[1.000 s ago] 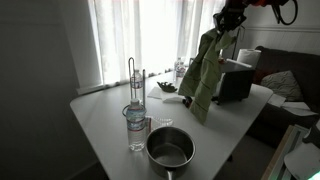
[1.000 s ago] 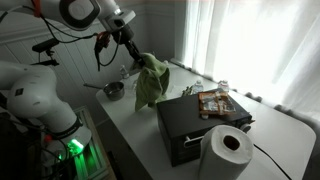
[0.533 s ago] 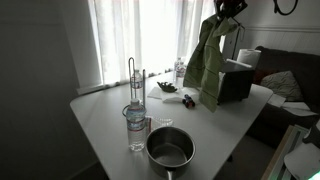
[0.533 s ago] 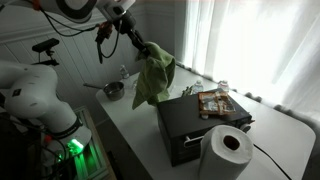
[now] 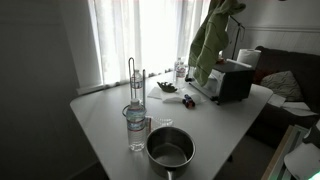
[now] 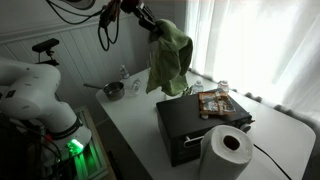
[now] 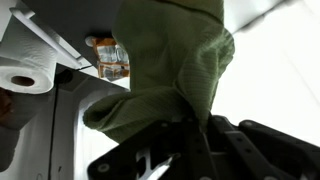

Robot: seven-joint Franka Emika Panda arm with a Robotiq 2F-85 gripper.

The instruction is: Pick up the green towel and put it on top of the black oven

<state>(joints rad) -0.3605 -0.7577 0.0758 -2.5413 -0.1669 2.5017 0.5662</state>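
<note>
The hanging towel goes down onto the oven's bare top [image 6: 190, 118] [image 7: 86, 18] beside the snack packet next, and my gripper releases the towel's top, as clear space lies below.
The green towel [image 5: 211, 42] hangs from my gripper [image 6: 152, 27], high in the air over the near edge of the black oven [image 6: 200, 124]. In an exterior view its lower end [image 6: 167, 80] hangs just above the oven's top left corner. The oven also shows in an exterior view [image 5: 232, 80], behind the towel. In the wrist view the towel [image 7: 170, 65] fills the middle and is pinched between the dark fingers [image 7: 195, 140]. The gripper is shut on the towel's top.
A paper towel roll [image 6: 226, 152] stands in front of the oven; a snack packet [image 6: 214, 101] lies on the oven top. On the white table [image 5: 100, 115] are a steel pot [image 5: 169, 149], a water bottle [image 5: 136, 126] and a wire rack [image 5: 134, 80].
The gripper has lifted the towel higher and carried it toward the oven; the towel's lower end has risen from table level to about the oven top.
</note>
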